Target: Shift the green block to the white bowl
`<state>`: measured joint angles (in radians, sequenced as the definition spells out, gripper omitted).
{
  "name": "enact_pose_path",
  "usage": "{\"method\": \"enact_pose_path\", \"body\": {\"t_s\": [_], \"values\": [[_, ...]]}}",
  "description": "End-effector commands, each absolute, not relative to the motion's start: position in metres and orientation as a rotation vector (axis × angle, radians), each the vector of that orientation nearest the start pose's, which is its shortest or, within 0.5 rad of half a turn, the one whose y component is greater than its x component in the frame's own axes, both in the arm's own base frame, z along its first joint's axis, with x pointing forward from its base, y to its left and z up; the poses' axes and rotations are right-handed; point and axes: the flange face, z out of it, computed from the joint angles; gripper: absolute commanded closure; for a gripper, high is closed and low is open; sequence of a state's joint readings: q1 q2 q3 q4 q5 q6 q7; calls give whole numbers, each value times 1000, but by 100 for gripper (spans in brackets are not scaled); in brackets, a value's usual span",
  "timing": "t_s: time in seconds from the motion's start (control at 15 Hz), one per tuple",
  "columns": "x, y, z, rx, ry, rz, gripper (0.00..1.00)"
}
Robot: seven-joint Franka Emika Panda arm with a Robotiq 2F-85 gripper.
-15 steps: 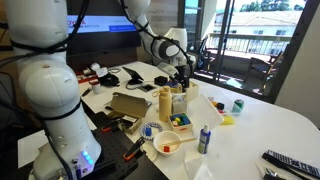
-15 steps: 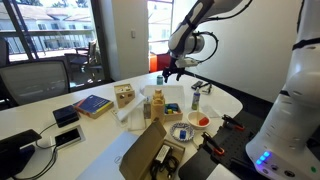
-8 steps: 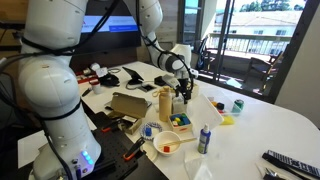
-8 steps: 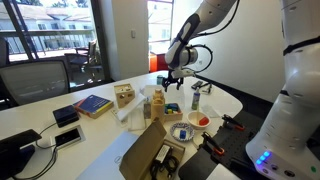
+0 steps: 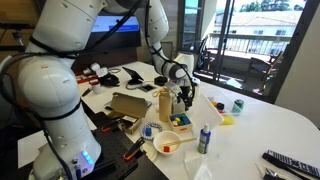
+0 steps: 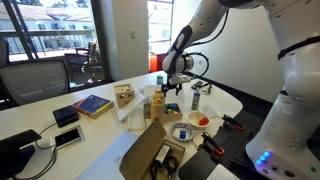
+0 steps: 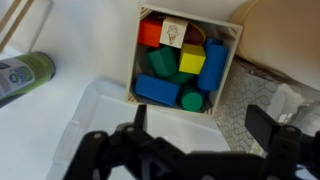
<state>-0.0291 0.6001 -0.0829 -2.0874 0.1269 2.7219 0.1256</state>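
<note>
The green block is below my gripper, and its round end [image 7: 191,100] shows between my fingers in the wrist view. My gripper will next lower its fingers into the box, over the block and around that end.
In the wrist view a small white box [image 7: 228,70] holds several toy blocks in red, orange, yellow, blue and green. The green block [image 7: 176,72] lies in its middle among the others. My gripper [image 7: 200,120] is open and empty, hanging just above the box's near edge. In both exterior views the gripper [image 5: 183,97] [image 6: 170,90] hovers over the box [image 5: 180,121] [image 6: 172,110]. The white bowl [image 5: 168,144] [image 6: 199,121] stands on the table near the box with something red-orange in it.
A spray bottle [image 7: 25,75] lies left of the box in the wrist view. A tall beige bottle [image 5: 165,103], a blue-rimmed round thing [image 5: 150,130], the blue spray bottle [image 5: 204,138] and a cardboard box [image 5: 128,104] crowd the table around the block box.
The arm has swung in and lowered, bringing the open gripper down closer over the box of blocks. Nothing on the table has moved.
</note>
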Motion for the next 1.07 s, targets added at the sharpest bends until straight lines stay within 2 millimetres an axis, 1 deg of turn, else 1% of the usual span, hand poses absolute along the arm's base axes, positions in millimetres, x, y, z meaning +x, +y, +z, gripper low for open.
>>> {"method": "enact_pose_path", "body": {"t_s": [0.0,0.13,0.33,0.4,0.47,0.6,0.67,0.8,0.87,0.93,1.0], "values": [[593,-72,123,-3074,573,-61,0],[599,-75,113,-3072,580,-47,0],[607,-73,98,-3068,575,-31,0],[610,-72,95,-3067,573,-29,5],[612,-72,91,-3067,571,-28,23],[616,-71,85,-3066,570,-28,24],[618,-70,83,-3065,569,-28,29],[619,-69,78,-3065,571,-23,34],[620,-70,75,-3065,573,-20,32],[620,-70,72,-3063,575,-17,28],[620,-70,70,-3063,578,-14,28]]}}
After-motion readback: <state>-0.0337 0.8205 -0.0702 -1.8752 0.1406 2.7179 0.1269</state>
